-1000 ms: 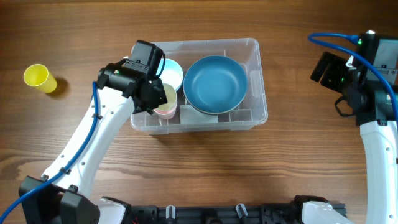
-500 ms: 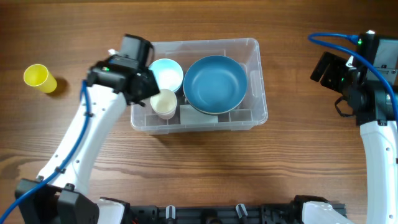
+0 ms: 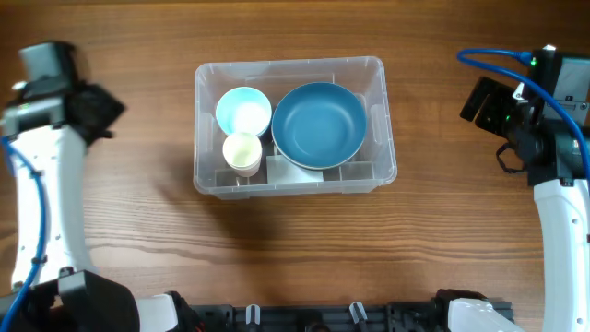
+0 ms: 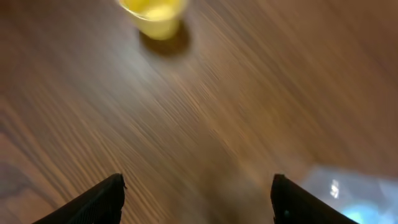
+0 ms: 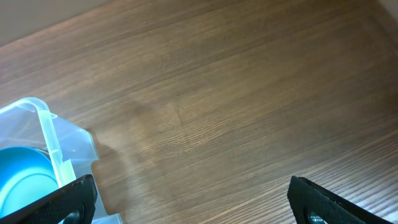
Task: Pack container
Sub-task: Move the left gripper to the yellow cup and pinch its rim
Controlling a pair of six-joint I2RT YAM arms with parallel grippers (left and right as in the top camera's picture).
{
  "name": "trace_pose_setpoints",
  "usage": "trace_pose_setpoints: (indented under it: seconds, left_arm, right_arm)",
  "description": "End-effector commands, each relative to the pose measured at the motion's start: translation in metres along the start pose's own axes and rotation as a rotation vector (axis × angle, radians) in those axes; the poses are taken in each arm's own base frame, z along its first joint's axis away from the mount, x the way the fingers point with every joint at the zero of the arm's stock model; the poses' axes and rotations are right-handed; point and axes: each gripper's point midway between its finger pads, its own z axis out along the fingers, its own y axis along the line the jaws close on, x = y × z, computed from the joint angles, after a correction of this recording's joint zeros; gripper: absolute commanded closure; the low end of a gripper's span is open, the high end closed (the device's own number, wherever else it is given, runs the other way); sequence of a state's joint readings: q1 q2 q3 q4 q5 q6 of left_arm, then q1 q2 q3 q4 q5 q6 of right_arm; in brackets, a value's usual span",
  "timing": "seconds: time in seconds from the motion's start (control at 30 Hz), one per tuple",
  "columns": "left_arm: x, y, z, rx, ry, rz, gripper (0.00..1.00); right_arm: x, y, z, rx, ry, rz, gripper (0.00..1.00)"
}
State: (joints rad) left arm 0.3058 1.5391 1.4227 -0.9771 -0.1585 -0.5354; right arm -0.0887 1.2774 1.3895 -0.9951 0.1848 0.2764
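My left gripper is to go down and away from the container next, and then put its fingers on either side of the yellow cup's rim (image 4: pixel 155 14).
The clear container (image 3: pixel 383 92) stands mid-table. Inside it are a large blue bowl (image 3: pixel 320 124), a small light-blue bowl (image 3: pixel 243 111) and a cream cup (image 3: pixel 242 151). My left gripper (image 3: pixel 101 109) hovers far to the left of the container. In the left wrist view it (image 4: pixel 198 190) is open and empty above bare wood. A yellow cup (image 4: pixel 154 12) stands ahead of it and is hidden under the arm in the overhead view. My right gripper (image 3: pixel 484 97) hangs to the right of the container, open and empty (image 5: pixel 193 190).
The container's corner (image 5: pixel 46 124) and the blue bowl's rim (image 5: pixel 18 180) show at the left of the right wrist view. A blurred edge of the container (image 4: pixel 354 190) shows at the lower right of the left wrist view.
My left gripper opened and let go of the cream cup inside the container. It then swung far left, over the yellow cup's spot. The right arm has not moved.
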Motion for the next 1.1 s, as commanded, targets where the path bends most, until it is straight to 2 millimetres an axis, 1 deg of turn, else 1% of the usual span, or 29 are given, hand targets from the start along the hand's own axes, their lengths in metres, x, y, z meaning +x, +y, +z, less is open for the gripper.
trace_pose_setpoints:
  seconds: [0.0,0.03,0.13,0.3,0.37,0.43,0.57,0.7,0.93,1.03,1.07]
  left_arm:
    - [-0.030,0.025,0.001,0.048,-0.018,-0.179,0.24]
    - [-0.038,0.032,0.004,0.058,-0.022,-0.215,0.24]
    - [-0.052,0.043,0.019,0.069,-0.029,-0.265,0.24]
    - [-0.061,0.059,0.057,0.033,-0.007,-0.349,0.22]
    - [-0.063,0.060,0.080,0.043,0.017,-0.393,0.19]
    - [-0.064,0.054,0.099,0.078,0.037,-0.397,0.19]
    - [-0.068,0.050,0.127,0.096,0.039,-0.398,0.19]
    - [-0.068,0.052,0.145,0.087,0.037,-0.399,0.23]
    - [-0.065,0.058,0.168,0.061,0.043,-0.403,0.23]
    - [-0.061,0.063,0.177,0.042,0.057,-0.411,0.29]
    - [-0.058,0.063,0.180,0.038,0.065,-0.412,0.30]
  right_arm:
    - [-0.004,-0.003,0.000,0.018,-0.008,0.016,0.00]
    - [-0.004,-0.003,0.000,0.018,-0.008,0.017,0.01]
    - [-0.004,-0.003,0.000,0.018,-0.008,0.017,0.00]
    - [-0.004,-0.003,0.000,0.018,-0.008,0.017,0.00]
    - [-0.004,-0.003,0.000,0.018,-0.008,0.017,0.00]
    - [-0.004,-0.003,0.000,0.018,-0.008,0.016,0.00]
    - [-0.004,-0.003,0.000,0.018,-0.008,0.017,0.00]
    - [-0.004,-0.003,0.000,0.018,-0.008,0.017,0.00]
    - [-0.004,-0.003,0.000,0.018,-0.008,0.017,0.00]
    - [-0.004,-0.003,0.000,0.018,-0.008,0.016,0.00]
    - [-0.004,-0.003,0.000,0.018,-0.008,0.017,0.00]
